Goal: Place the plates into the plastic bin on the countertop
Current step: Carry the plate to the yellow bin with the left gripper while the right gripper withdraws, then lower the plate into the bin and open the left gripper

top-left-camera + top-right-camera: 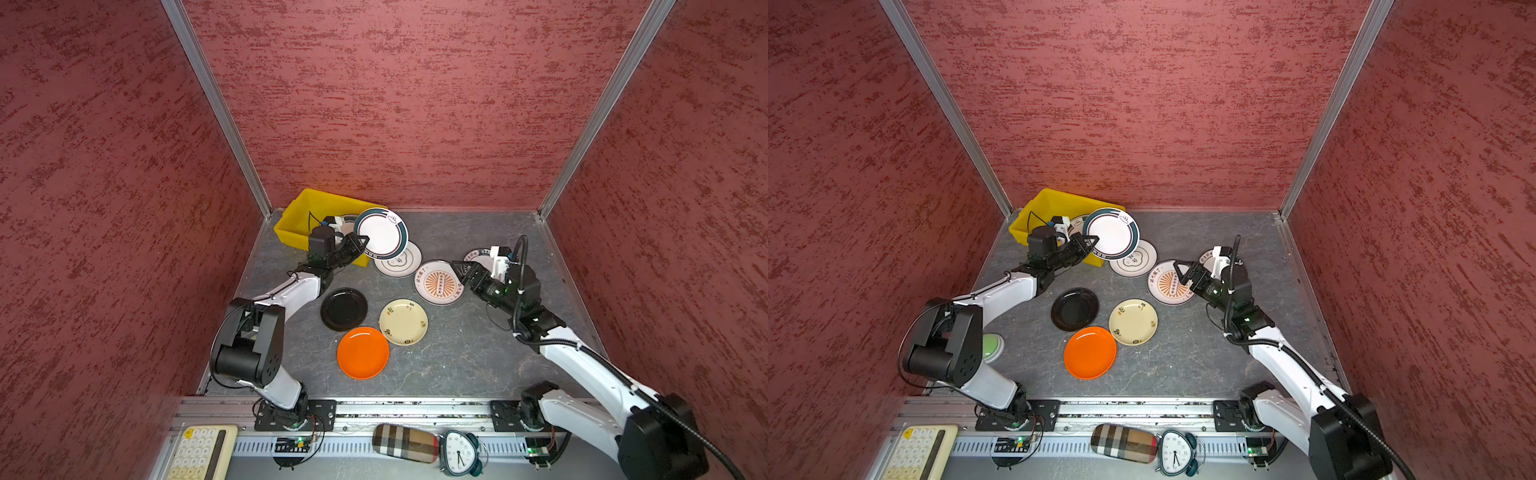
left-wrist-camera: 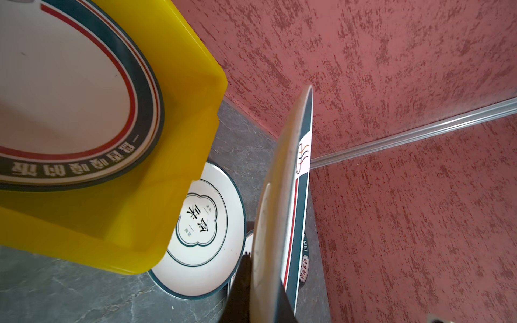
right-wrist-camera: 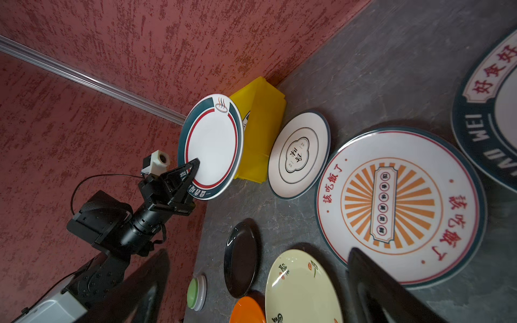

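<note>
The second plate still hangs over the bin's end, so the robot's left gripper should carry it outward and down toward the bin's plate and release it.
The yellow plastic bin stands at the back left of the countertop, with one teal-rimmed plate lying inside. My left gripper is shut on the rim of a second teal-rimmed plate, held on edge over the bin's right end. My right gripper hangs open and empty over the sunburst plate. Flat on the countertop lie the cloud-outline plate, black plate, cream floral plate and orange plate.
Another teal-rimmed plate lies behind my right gripper. A green button sits near the left arm's base. Red walls close three sides. Past the front rail are a keypad, a plaid case and a clock.
</note>
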